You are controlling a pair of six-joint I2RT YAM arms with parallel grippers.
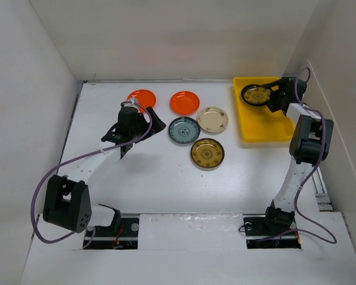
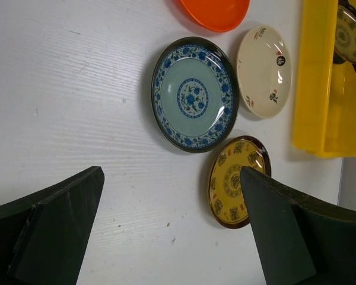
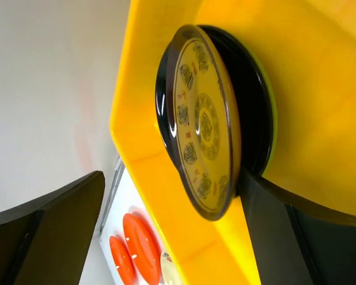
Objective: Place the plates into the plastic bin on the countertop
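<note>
The left gripper will next move down to the right in the top view onto the teal plate's free edge (image 1: 170,132) (image 2: 162,132), which is below it that way and clear of other plates.
The yellow plastic bin (image 1: 267,127) sits at the back right of the countertop (image 1: 154,178). In it a brown-gold plate (image 3: 202,124) lies on a black plate (image 3: 252,113), with a lime green rim (image 3: 272,113) under them. My right gripper (image 3: 172,231) is open at that stack, one finger (image 3: 279,237) beside the plates' edge. On the countertop lie two orange plates (image 1: 141,98) (image 1: 184,102), a cream plate (image 1: 212,120), a teal-patterned plate (image 1: 184,130) and a second brown-gold plate (image 1: 207,152). My left gripper (image 2: 172,237) hangs open over bare surface, left of the teal plate (image 2: 194,95).
White walls close in the countertop on the left, back and right. The bin (image 2: 320,83) lies close to the right wall. The right arm (image 1: 305,142) reaches along that wall, and a purple cable (image 1: 53,178) loops off the left arm.
</note>
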